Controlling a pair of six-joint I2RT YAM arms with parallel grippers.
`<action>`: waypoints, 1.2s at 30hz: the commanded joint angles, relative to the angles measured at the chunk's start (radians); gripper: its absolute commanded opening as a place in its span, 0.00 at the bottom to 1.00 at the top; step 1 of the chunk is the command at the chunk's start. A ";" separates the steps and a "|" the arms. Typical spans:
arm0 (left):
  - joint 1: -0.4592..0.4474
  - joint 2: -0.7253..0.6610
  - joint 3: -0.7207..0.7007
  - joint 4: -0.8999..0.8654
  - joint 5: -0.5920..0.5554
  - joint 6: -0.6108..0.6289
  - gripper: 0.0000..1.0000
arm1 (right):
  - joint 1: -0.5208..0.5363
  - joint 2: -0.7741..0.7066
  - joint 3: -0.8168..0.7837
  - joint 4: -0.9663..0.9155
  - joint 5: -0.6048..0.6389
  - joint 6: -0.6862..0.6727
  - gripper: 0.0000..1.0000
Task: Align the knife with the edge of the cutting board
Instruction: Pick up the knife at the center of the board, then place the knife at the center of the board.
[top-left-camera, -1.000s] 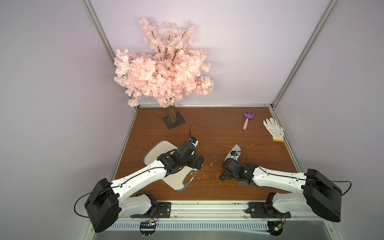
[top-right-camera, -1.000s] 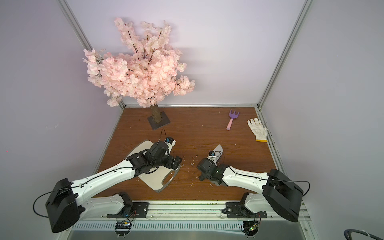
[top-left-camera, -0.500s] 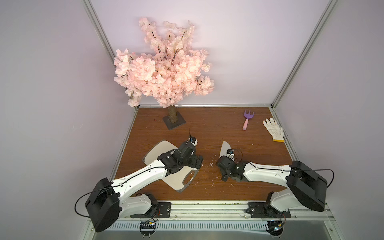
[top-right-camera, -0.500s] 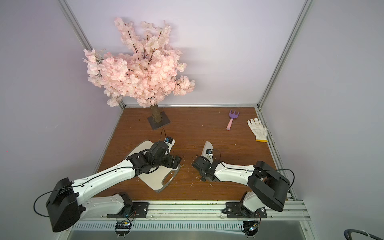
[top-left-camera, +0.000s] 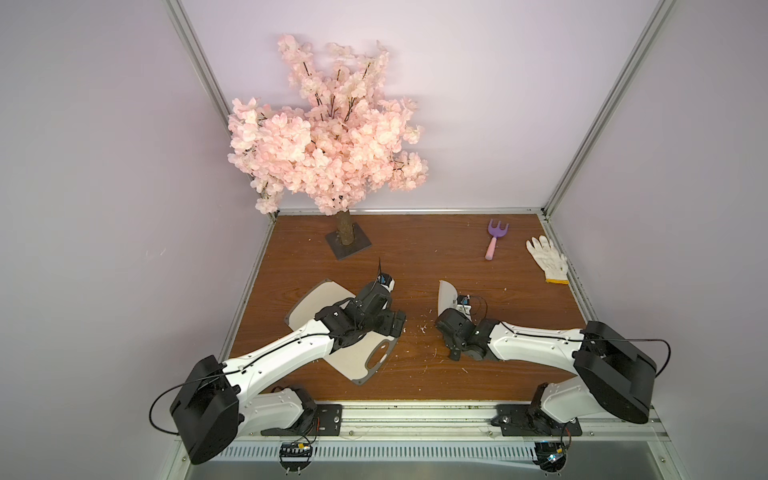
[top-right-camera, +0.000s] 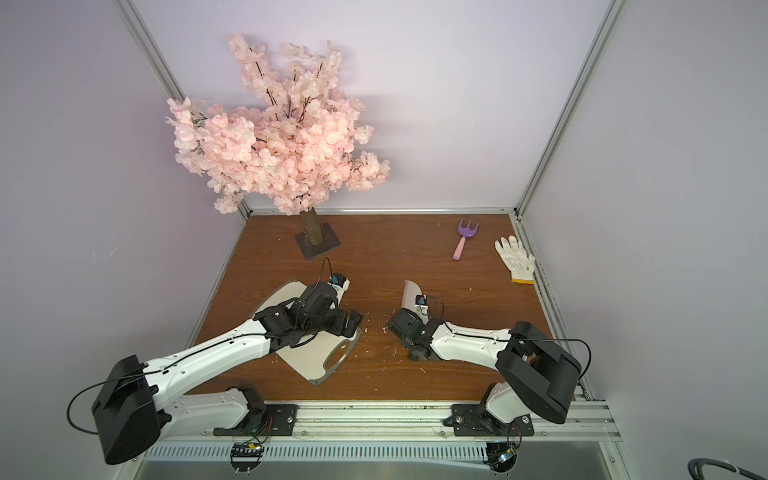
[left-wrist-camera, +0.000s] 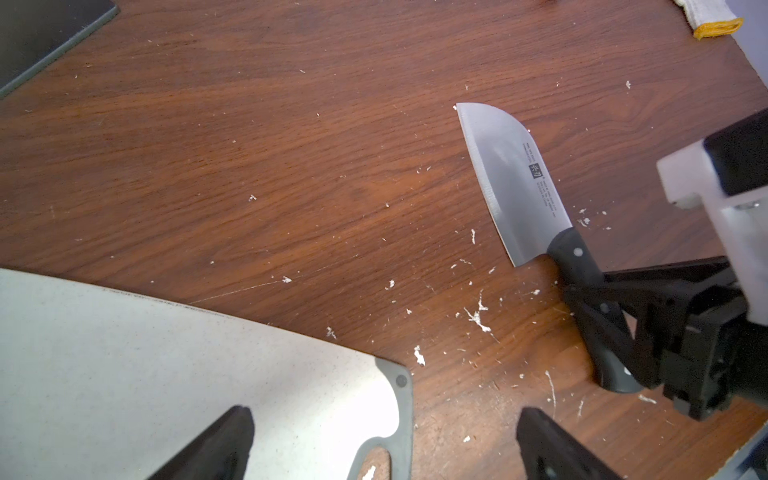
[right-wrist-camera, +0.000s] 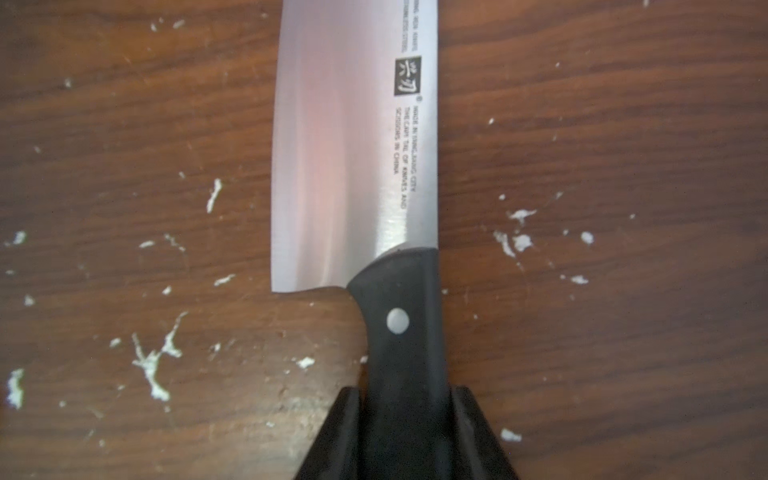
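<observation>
The bare tabletop in front of the toy fork is outward of my right gripper. My right gripper needs to move the knife there next and let go of its handle on clear wood.
The knife (right-wrist-camera: 353, 145) is a small cleaver with a broad silver blade and a black riveted handle. It lies flat on the brown table to the right of the cutting board, its blade (top-left-camera: 446, 296) pointing towards the back. My right gripper (right-wrist-camera: 405, 399) is shut on the handle, which is seen in both wrist views. The off-white cutting board (top-left-camera: 316, 305) with a grey rim (left-wrist-camera: 405, 411) lies askew at the left, apart from the knife (left-wrist-camera: 515, 178). My left gripper (left-wrist-camera: 382, 419) hangs open over the board's handle-hole corner, holding nothing.
An artificial pink blossom tree (top-left-camera: 328, 145) stands on a dark base plate (top-left-camera: 361, 245) at the back left. A purple-and-pink toy fork (top-left-camera: 494, 239) and a white glove (top-left-camera: 546, 259) lie at the back right. White scraps (left-wrist-camera: 478, 320) litter the table between board and knife.
My right gripper has shut on the knife handle. The blade has swung a little leftward, towards the board. The left arm has barely moved.
</observation>
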 joint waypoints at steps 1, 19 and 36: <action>-0.009 -0.003 0.017 -0.032 -0.016 0.011 1.00 | -0.046 -0.044 0.027 0.022 0.036 -0.103 0.00; -0.032 0.021 0.007 -0.039 0.100 -0.052 0.99 | -0.456 0.165 0.251 0.183 -0.204 -0.501 0.00; -0.175 0.039 -0.069 -0.079 0.072 -0.288 1.00 | -0.546 0.249 0.399 0.112 -0.353 -0.589 0.98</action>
